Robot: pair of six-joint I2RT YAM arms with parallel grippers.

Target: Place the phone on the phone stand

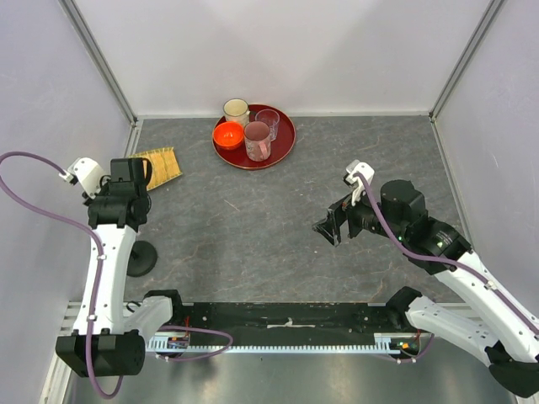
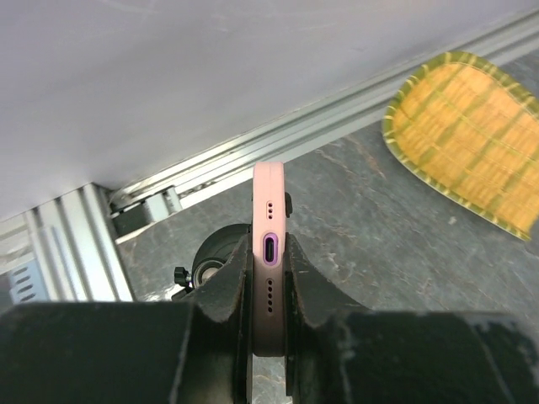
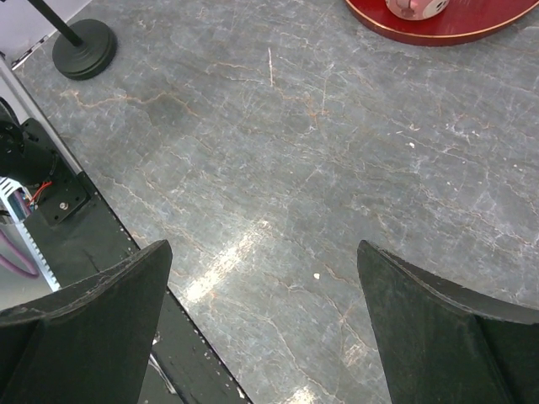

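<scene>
My left gripper will next move back toward the black phone stand's round base (image 1: pixel 141 259) (image 2: pixel 217 250) and turn the phone square to the aluminium bar to let it go.
The phone (image 2: pixel 269 198) has a pale pink case; I see it end-on in the left wrist view, charging port facing the camera. My left gripper (image 2: pixel 269 252) is shut on its two flat faces and holds it above the table at the left (image 1: pixel 128 189); in the top view the phone is hidden by the gripper. The black phone stand (image 1: pixel 139 257) stands just nearer than that gripper. Its round base shows behind the left finger (image 2: pixel 210 257), and at the far corner of the right wrist view (image 3: pixel 84 49). My right gripper (image 1: pixel 333 224) is open and empty over the table (image 3: pixel 263 278).
A yellow woven mat (image 1: pixel 160 166) lies beyond the left gripper (image 2: pixel 467 151). A red tray (image 1: pixel 285 139) at the back holds an orange bowl (image 1: pixel 228 134) and three cups. An aluminium rail (image 2: pixel 337 118) runs along the left wall. A black rail (image 1: pixel 286 316) lines the near edge.
</scene>
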